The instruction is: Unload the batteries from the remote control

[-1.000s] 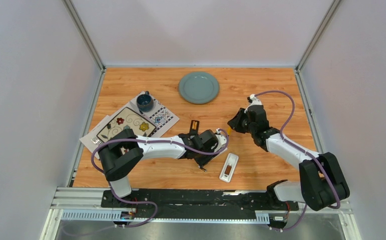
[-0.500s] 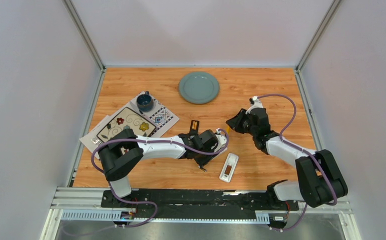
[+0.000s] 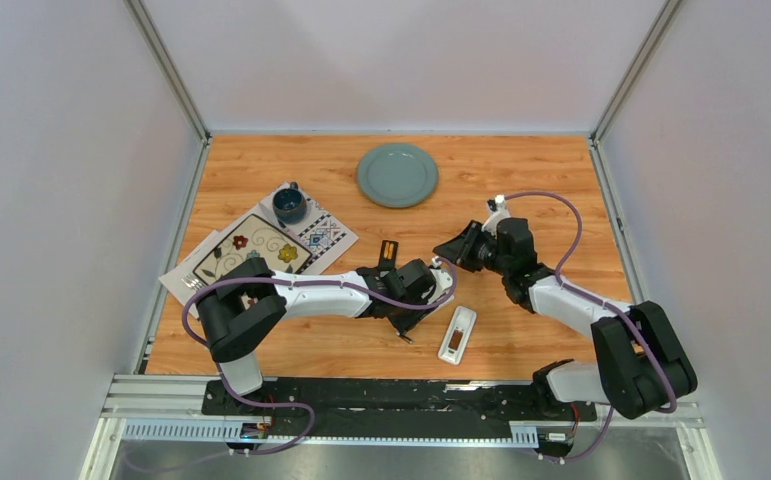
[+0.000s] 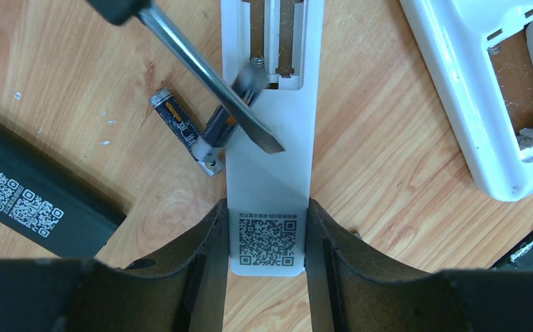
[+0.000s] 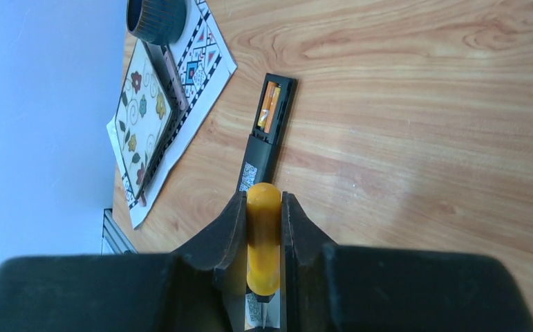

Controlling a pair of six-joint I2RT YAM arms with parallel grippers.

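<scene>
Next, my left gripper will carry the slim white remote [image 4: 270, 166] past the black one to release it on bare wood beside the mats, since its bay is empty.
My left gripper [image 4: 268, 218] is shut on the QR-code end of a slim white remote [image 4: 270, 166] lying on the wood. Its open battery bay [image 4: 272, 41] is at the top of the left wrist view. My right gripper [image 5: 263, 204] is shut on a yellow-handled screwdriver [image 5: 263, 242]. The screwdriver's blade [image 4: 208, 83] crosses the remote just below the bay. One dark, orange-marked battery [image 4: 173, 117] lies on the wood left of the remote. A second, blurred battery [image 4: 232, 111] sits at the remote's left edge under the blade. In the top view the two grippers [image 3: 431, 285] [image 3: 458, 250] are close together.
A wider white remote [image 4: 484, 90] [image 3: 458, 333] with an empty bay lies to the right. A black remote [image 5: 269, 111] [image 3: 389, 252] holds orange batteries. A mug [image 3: 288, 204], patterned mats [image 3: 261, 250] and a grey-green plate [image 3: 397, 175] are farther back.
My right gripper has swung left and tilted toward the left gripper with the screwdriver. The left arm has stayed put.
</scene>
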